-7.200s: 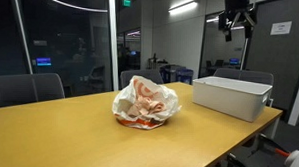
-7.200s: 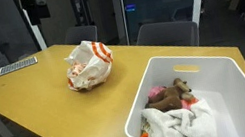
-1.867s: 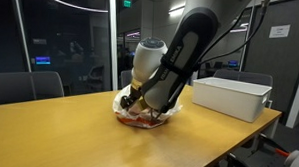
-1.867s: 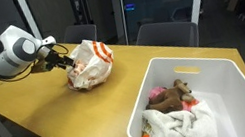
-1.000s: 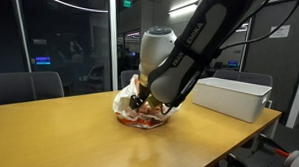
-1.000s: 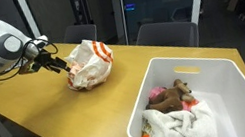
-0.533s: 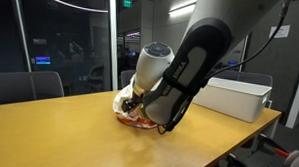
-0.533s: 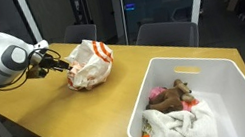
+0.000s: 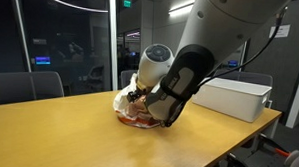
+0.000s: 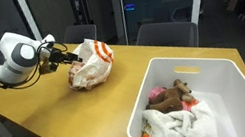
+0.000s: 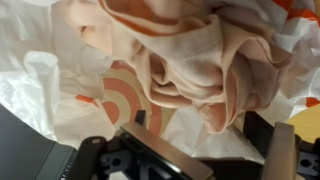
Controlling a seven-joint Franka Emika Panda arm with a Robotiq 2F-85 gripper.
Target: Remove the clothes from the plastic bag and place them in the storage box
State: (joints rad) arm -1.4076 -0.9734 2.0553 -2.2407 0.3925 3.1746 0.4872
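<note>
My gripper should go down around the fold of peach cloth next and close its fingers, because the cloth bulges below my gripper, in line with the gap between the fingers.
A white plastic bag with orange rings (image 10: 91,66) lies on the wooden table; it also shows in an exterior view (image 9: 126,102) and in the wrist view (image 11: 60,90). Pale peach clothes (image 11: 190,55) lie in its open mouth. My gripper (image 10: 61,57) is at the bag's mouth, open, its two dark fingers on either side of a fold of the peach cloth (image 11: 197,130). The white storage box (image 10: 155,108) stands apart on the table (image 9: 229,96) and holds a brown plush toy (image 10: 171,94) and white cloth (image 10: 185,122).
The wooden table (image 10: 61,120) runs between bag and box. Office chairs (image 9: 24,89) stand behind it. A dark grid pad (image 10: 17,66) lies at the left table edge in the second exterior view, now hidden behind my arm. The arm's bulk (image 9: 185,80) hides part of the bag.
The gripper has moved down from high above the table to the bag's open mouth. The bag and the box have not moved.
</note>
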